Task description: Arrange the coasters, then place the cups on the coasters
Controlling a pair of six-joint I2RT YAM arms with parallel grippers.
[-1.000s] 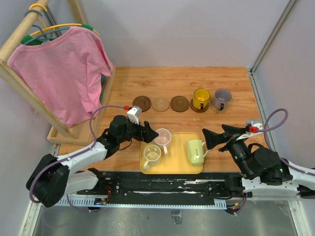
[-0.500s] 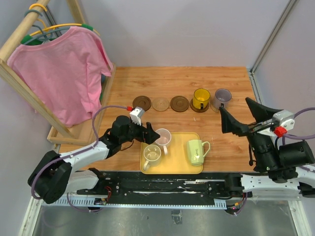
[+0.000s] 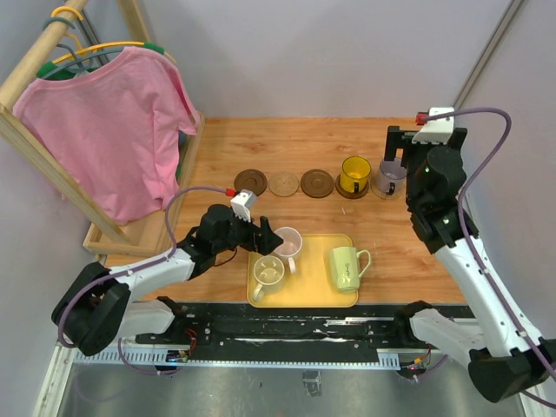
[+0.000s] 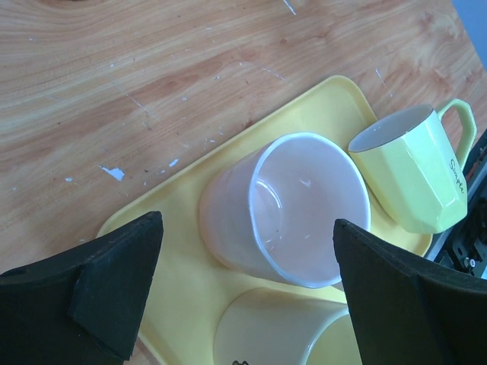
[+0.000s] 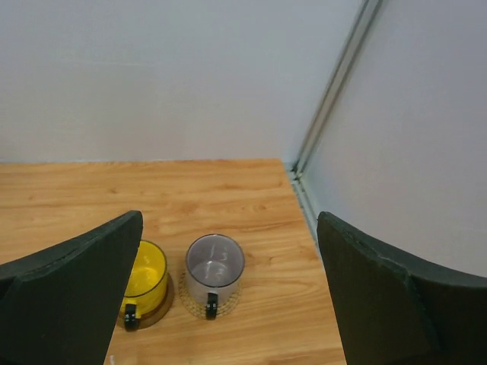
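Observation:
I will next tilt my right gripper downward and lower it back onto the white-green cup's handle [image 3: 367, 260], as that handle is below the gripper and back toward the base.
Three bare coasters lie in a row: dark brown [image 3: 251, 182], tan [image 3: 283, 184], dark brown [image 3: 317, 183]. To their right a yellow cup [image 3: 354, 174] [image 5: 144, 277] and a grey-purple cup [image 3: 392, 174] [image 5: 214, 266] each stand on a coaster [image 5: 228, 302]. The yellow tray [image 3: 313, 295] [image 4: 171, 255] holds a pink cup [image 3: 287, 242] [image 4: 285, 209], a cream cup [image 3: 268, 273] [image 4: 281, 331] and a white-green cup [image 3: 346, 268] [image 4: 407, 179]. My left gripper [image 3: 271, 236] [image 4: 247, 220] is open, with the pink cup showing between its fingers. My right gripper [image 3: 401, 146] [image 5: 229, 214] hangs open, high above the grey-purple cup.
A wooden clothes rack [image 3: 130, 233] with a pink shirt [image 3: 104, 122] stands along the table's left side. A metal post [image 3: 486, 61] [image 5: 335, 84] and the wall bound the back right corner. The table's right edge [image 3: 447, 156] runs close to the grey-purple cup.
My right arm has swung up from beside the tray's right end to high over the back right cups. The left gripper has crept slightly towards the pink cup.

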